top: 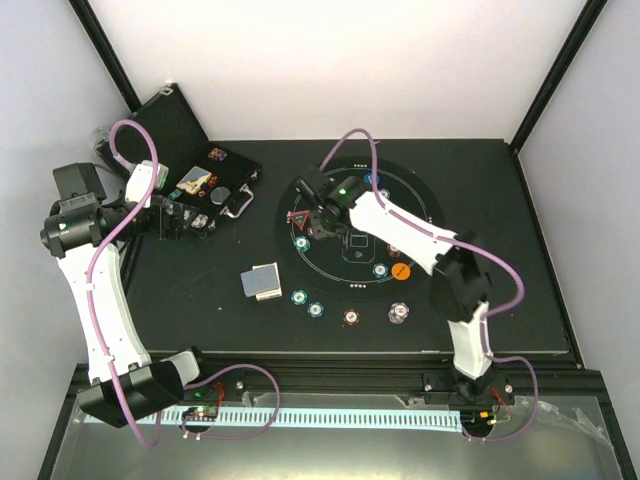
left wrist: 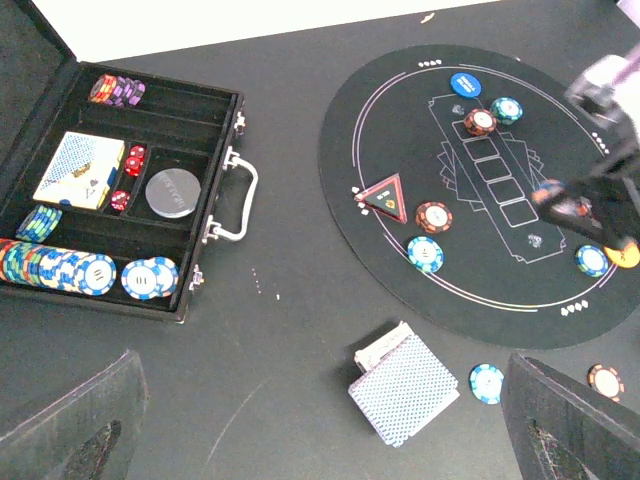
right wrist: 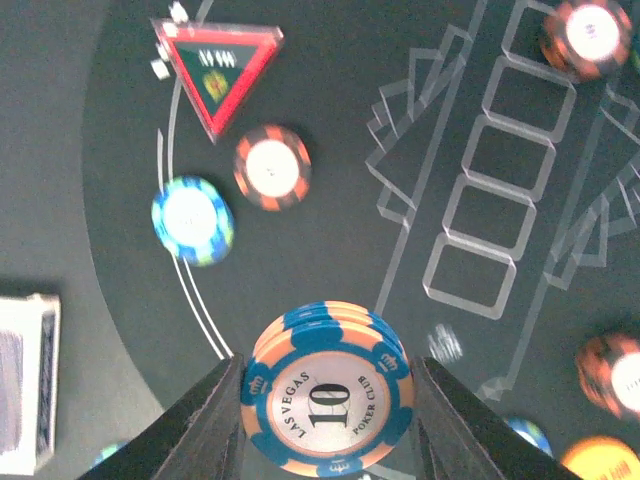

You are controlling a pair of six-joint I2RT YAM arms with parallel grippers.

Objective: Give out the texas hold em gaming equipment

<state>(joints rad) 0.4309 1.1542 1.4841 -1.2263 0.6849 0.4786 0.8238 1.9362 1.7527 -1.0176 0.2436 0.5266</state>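
Observation:
The right gripper carries the chips outward next, lowers them onto the bare mat beside the red triangle marker and releases them, as that spot is outward and below.
My right gripper (right wrist: 327, 412) is shut on a small stack of blue-and-orange "10" poker chips (right wrist: 326, 398), held edge to edge just above the round mat (top: 330, 265). Ahead of it lie a brown-red chip (right wrist: 272, 166), a teal chip (right wrist: 192, 219) and the red triangle marker (right wrist: 217, 70). A grey-blue-backed deck of cards (left wrist: 404, 388) rests on the table left of the mat. My left gripper (left wrist: 320, 430) hovers open above the table near the open case, with nothing between its fingers. A blue disc (left wrist: 466, 85) and an orange disc (top: 400, 269) sit on the mat.
The black foam-lined case (left wrist: 190, 92) stands open at the back left, holding chip rows, a card deck, red dice and a grey disc. Several loose chips lie along the mat's near edge, among them a teal one (top: 299, 296) and a white-grey one (top: 400, 313).

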